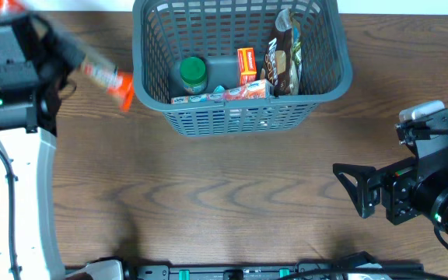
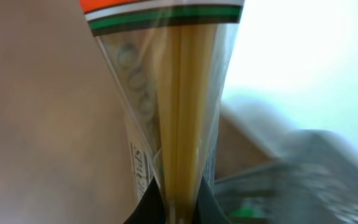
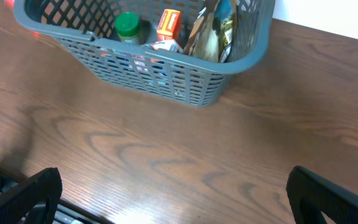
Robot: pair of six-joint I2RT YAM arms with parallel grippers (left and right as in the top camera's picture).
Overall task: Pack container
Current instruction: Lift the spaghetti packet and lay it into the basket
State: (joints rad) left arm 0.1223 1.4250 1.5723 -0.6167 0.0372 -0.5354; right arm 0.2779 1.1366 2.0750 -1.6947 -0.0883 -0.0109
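My left gripper should swing right in the overhead view, over the open gap between jar and orange box [image 1: 222,68], and release the packet.
The dark grey-blue basket [image 1: 239,117] stands at the back middle of the table, and its front wall shows in the right wrist view [image 3: 166,74]. My left gripper [image 1: 67,56] is shut on a clear spaghetti packet [image 1: 109,80] with an orange end, held in the air left of the basket. The overhead view of it is blurred. In the left wrist view the packet [image 2: 179,93] rises from between the fingers [image 2: 179,208]. My right gripper [image 1: 350,190] is open and empty over the table at the front right, also seen in its wrist view [image 3: 179,199].
Inside the basket are a green-lidded jar [image 1: 192,74], a small orange box [image 1: 246,64], brown snack bags [image 1: 285,54] leaning on the right wall, and a flat packet [image 1: 224,94] along the front wall. A rail [image 1: 232,272] runs along the table's front edge.
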